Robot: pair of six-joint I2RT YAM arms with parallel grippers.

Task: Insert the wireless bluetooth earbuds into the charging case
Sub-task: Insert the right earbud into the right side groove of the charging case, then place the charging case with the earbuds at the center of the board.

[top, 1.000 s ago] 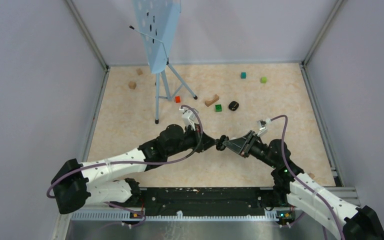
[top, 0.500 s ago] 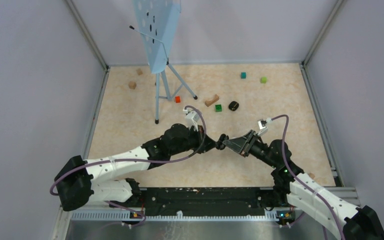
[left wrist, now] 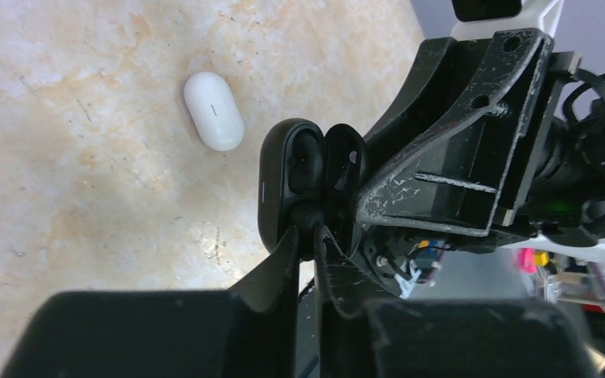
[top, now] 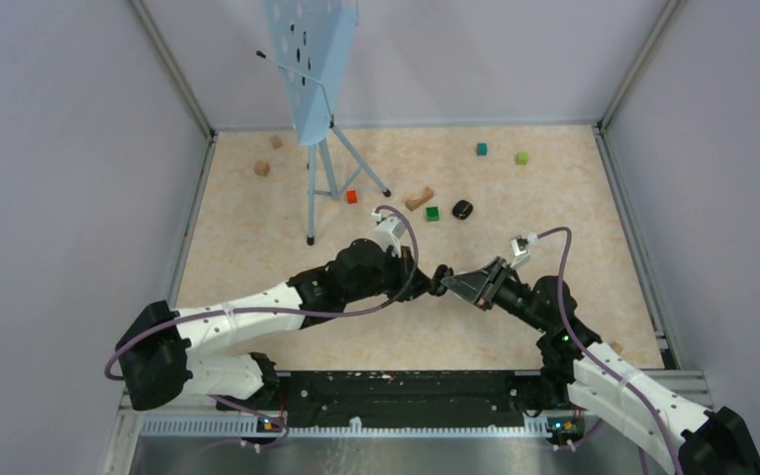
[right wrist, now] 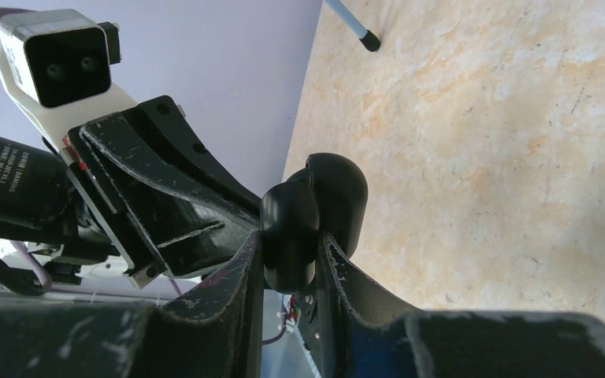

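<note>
The right gripper will next move outward and down and let go of the charging case on the bare tabletop short of the green cube (top: 445,251), because that patch is clear.
The black charging case (left wrist: 295,177) hangs open above the table, both sockets facing the left wrist camera. My right gripper (right wrist: 291,240) is shut on its lid (right wrist: 315,209). My left gripper (left wrist: 309,234) is nearly closed, its tips pinching a small black earbud (left wrist: 307,216) at the case's lower socket. From above, the two grippers (top: 424,282) (top: 445,281) meet tip to tip at the case (top: 439,276) over mid-table. A white pill-shaped piece (left wrist: 213,110) lies on the table beyond the case. It is hidden in the top view.
A blue music stand (top: 309,69) on a tripod (top: 312,213) stands at the back left. A red cube (top: 351,196), wooden arch (top: 418,199), green cube (top: 432,213) and black rounded object (top: 462,209) lie behind the grippers. Teal (top: 481,148) and light-green (top: 522,157) cubes sit further back.
My left arm has shifted slightly to the right, pressing its tips closer into the case. The right arm and the case have stayed in place.
</note>
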